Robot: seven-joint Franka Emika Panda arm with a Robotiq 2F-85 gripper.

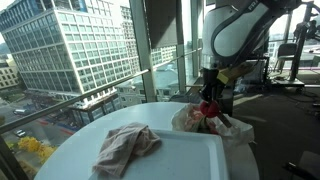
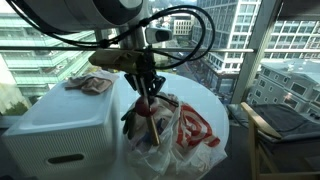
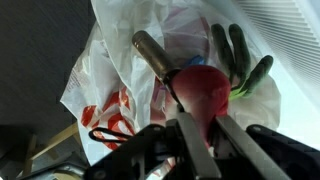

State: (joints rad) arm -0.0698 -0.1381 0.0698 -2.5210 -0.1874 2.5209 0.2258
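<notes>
The opening of the white plastic bag is below my gripper, so next I will lower my gripper with the red bulb-shaped object into it and let the object go.
My gripper is shut on a red bulb-shaped object with a brown stick handle. It holds the object just above the mouth of a white plastic bag with red print. Dark green vegetable-like things lie on the bag beside the red object. In both exterior views the gripper hangs over the bag with the red object between its fingers. The dark green vegetable-like things stick out under it.
The bag sits on a white round table next to tall windows. A crumpled beige cloth lies on the white box on the table away from the bag. A chair stands next to the table.
</notes>
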